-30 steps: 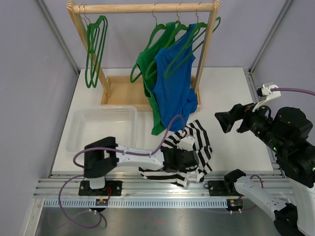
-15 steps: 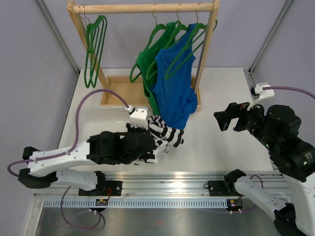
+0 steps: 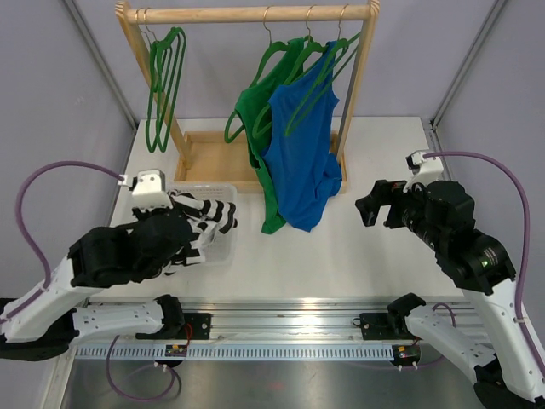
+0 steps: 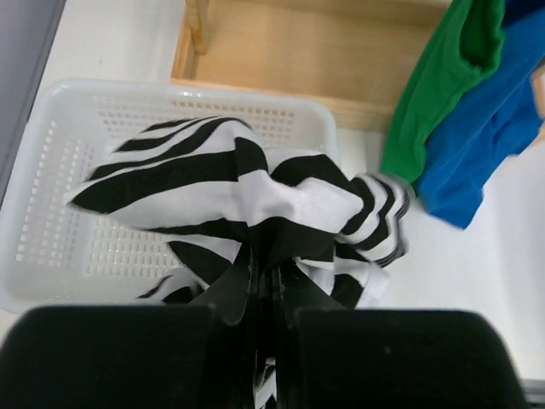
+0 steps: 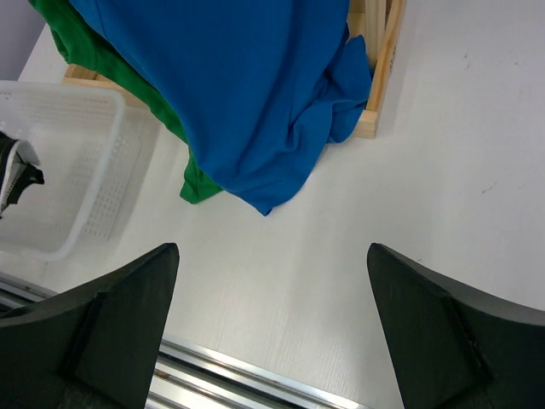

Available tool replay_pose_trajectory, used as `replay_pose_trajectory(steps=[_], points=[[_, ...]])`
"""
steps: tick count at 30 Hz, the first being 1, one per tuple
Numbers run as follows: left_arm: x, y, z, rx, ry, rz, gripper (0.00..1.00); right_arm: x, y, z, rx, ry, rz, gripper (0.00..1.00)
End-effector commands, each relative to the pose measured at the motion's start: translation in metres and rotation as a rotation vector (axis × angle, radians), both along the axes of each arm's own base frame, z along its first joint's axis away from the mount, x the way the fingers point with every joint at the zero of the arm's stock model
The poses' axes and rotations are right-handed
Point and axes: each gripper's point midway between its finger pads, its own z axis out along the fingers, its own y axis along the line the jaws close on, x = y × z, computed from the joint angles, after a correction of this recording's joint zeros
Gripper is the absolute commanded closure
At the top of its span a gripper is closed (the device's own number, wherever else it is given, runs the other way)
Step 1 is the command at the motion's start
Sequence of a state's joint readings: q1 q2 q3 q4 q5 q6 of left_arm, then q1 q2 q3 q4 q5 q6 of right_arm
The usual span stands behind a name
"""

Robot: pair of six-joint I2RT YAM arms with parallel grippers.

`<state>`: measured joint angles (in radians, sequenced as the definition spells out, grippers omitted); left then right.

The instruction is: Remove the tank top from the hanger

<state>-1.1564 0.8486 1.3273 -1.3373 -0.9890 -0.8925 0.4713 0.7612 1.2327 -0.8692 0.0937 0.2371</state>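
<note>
The robot's left gripper will next shift to its left in the wrist view and down to free the overhanging striped tank top inside, because the basket's bottom is there.
My left gripper is shut on a black-and-white striped tank top and holds it over the white basket; in the top view the striped top hangs at the basket. A blue tank top and a green tank top hang on green hangers on the wooden rack. My right gripper is open and empty above the table, right of the blue top, and it also shows in the top view.
Empty green hangers hang at the rack's left end. The rack's wooden base tray sits behind the basket. Grey walls close both sides. A metal rail runs along the near table edge.
My left gripper has carried the striped tank top from the table's front middle leftward to the basket. My right arm has shifted slightly left and lower.
</note>
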Motion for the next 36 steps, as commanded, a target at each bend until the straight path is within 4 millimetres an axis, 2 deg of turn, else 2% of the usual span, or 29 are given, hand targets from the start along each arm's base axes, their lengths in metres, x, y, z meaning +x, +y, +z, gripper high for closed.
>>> replay_pose_trajectory(steps=[1, 4, 7, 9, 10, 11, 13, 14, 16, 17, 20, 24, 26, 27, 28, 29, 32, 33, 35, 36], points=[[-0.007, 0.047, 0.024, 0.031, -0.063, 0.087, 1.0, 0.007, 0.016, 0.023, 0.084, -0.088, 0.049, 0.01], [-0.004, 0.049, 0.019, 0.032, -0.084, 0.099, 1.0, 0.007, 0.018, 0.03, 0.078, -0.083, 0.063, 0.0], [0.008, 0.047, 0.017, 0.084, -0.097, 0.133, 1.0, 0.003, 0.02, 0.037, 0.087, -0.085, 0.08, 0.01], [0.024, 0.055, 0.019, 0.106, -0.103, 0.203, 1.0, 0.002, 0.019, 0.038, 0.088, -0.089, 0.082, 0.01], [0.032, 0.054, 0.007, 0.135, -0.073, 0.199, 1.0, 0.002, 0.019, 0.04, 0.089, -0.092, 0.081, 0.01], [0.047, 0.056, 0.005, 0.104, -0.053, 0.2, 1.0, 0.002, 0.019, 0.04, 0.09, -0.093, 0.082, 0.0], [0.063, 0.059, -0.01, 0.094, -0.002, 0.198, 1.0, 0.003, 0.019, 0.042, 0.091, -0.101, 0.082, 0.0], [0.078, 0.06, -0.022, 0.069, 0.059, 0.187, 1.0, 0.003, 0.019, 0.042, 0.092, -0.102, 0.082, 0.01], [0.09, 0.055, -0.04, 0.028, 0.13, 0.148, 1.0, 0.001, 0.025, 0.041, 0.099, -0.091, 0.113, 0.01], [0.1, 0.062, -0.053, 0.028, 0.173, 0.181, 1.0, 0.001, 0.026, 0.041, 0.098, -0.088, 0.118, 0.01], [0.111, 0.07, -0.078, 0.027, 0.249, 0.231, 1.0, 0.002, 0.031, 0.038, 0.098, -0.073, 0.141, 0.01], [0.124, 0.082, -0.097, 0.003, 0.321, 0.266, 1.0, 0.003, 0.039, 0.041, 0.116, -0.074, 0.174, 0.01], [0.13, 0.087, -0.103, -0.022, 0.355, 0.256, 0.81, -0.001, 0.045, 0.047, 0.14, -0.09, 0.211, 0.0], [0.132, 0.087, -0.112, -0.022, 0.393, 0.255, 0.7, 0.0, 0.049, 0.057, 0.167, -0.128, 0.229, 0.0], [0.131, 0.087, -0.114, -0.023, 0.411, 0.253, 0.65, -0.005, 0.052, 0.06, 0.195, -0.152, 0.252, 0.0], [0.13, 0.086, -0.115, -0.027, 0.414, 0.247, 0.49, -0.009, 0.061, 0.075, 0.254, -0.2, 0.3, 0.0], [0.119, 0.084, -0.114, -0.046, 0.385, 0.24, 0.01, -0.021, 0.075, 0.094, 0.353, -0.229, 0.382, 0.01], [0.114, 0.083, -0.113, -0.051, 0.378, 0.233, 0.01, -0.022, 0.08, 0.099, 0.368, -0.22, 0.41, 0.01], [0.103, 0.074, -0.095, -0.093, 0.296, 0.181, 0.01, -0.018, 0.093, 0.111, 0.421, -0.183, 0.447, 0.0], [0.097, 0.069, -0.097, -0.11, 0.276, 0.151, 0.01, -0.01, 0.099, 0.113, 0.434, -0.169, 0.452, 0.0]])
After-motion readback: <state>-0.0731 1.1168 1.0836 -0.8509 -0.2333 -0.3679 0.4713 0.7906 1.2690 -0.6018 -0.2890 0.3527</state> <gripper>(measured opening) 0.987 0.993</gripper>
